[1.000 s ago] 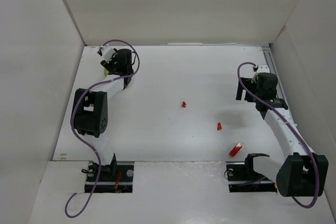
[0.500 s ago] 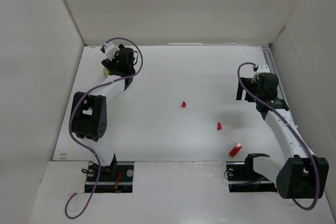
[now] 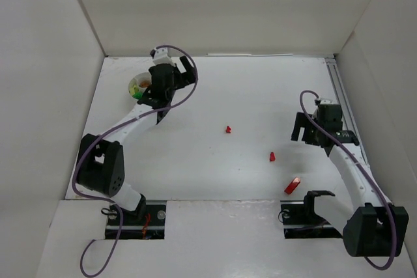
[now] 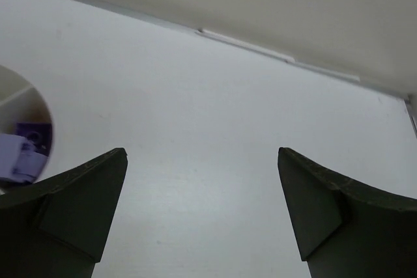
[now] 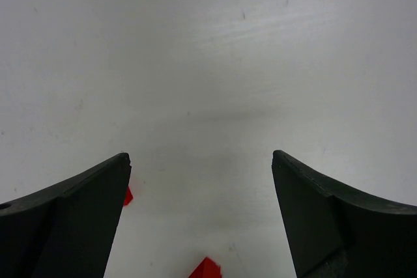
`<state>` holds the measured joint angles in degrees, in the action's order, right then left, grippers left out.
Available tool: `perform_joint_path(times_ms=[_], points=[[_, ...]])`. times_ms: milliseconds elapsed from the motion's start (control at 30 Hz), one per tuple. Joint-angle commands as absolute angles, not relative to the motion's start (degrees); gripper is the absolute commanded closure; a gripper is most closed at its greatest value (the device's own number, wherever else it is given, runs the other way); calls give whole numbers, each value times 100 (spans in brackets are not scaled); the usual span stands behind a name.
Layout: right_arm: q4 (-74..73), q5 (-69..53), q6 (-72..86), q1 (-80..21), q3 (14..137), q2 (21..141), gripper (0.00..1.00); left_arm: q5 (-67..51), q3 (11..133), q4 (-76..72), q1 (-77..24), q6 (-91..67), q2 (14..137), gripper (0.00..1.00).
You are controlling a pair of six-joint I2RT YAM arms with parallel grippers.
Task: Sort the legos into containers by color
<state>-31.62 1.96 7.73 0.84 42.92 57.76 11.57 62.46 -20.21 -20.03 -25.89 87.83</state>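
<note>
The long red lego is closer to the base than my open fingers, so next my right gripper will pull back and go down to close around it.
The white round dish sits at the far left, with green and orange legos showing inside it. In the left wrist view its rim is at the left edge, and pale purple legos lie in one compartment. My left gripper hangs open just right of the dish, nothing between its fingers. Three red legos lie on the table: one mid-table, one further right, one long one near the front. My right gripper is open over bare table, with two red legos just below it in the right wrist view.
White walls enclose the table on the left, back and right. A thin strip runs along the foot of the back wall. Both arm bases stand at the near edge.
My left gripper has opened and swung right off the dish, uncovering it. My right arm has come nearer and lower toward the red legos, still open.
</note>
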Motion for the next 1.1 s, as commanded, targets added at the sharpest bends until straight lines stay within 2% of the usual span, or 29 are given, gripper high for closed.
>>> perform_joint_path(times_ms=[0,300,433,600,733,900,1067], points=[[-4233,175,1597,132,3929,5599,7,317,6126,-2039,-2258,-2199,8701,0],[-5607,527,2891,-343,3929,5230,9,167,5836,-2047,-2391,-2074,8631,0],[-5687,106,3050,-474,3824,5159,12,167,5836,-2048,-2391,-2022,8631,0],[-5958,-219,3103,-588,3885,5835,15,263,5784,-1986,-2391,-1960,8569,0],[-6082,-351,3103,-721,4017,6336,24,570,5669,-1986,-2391,-1960,8385,0],[-6205,-519,3155,-721,4033,6583,26,747,5555,-1934,-2391,-1907,8279,0],[-6933,-299,3208,-721,4236,6688,27,852,5555,-1934,-2391,-1907,8340,0]])
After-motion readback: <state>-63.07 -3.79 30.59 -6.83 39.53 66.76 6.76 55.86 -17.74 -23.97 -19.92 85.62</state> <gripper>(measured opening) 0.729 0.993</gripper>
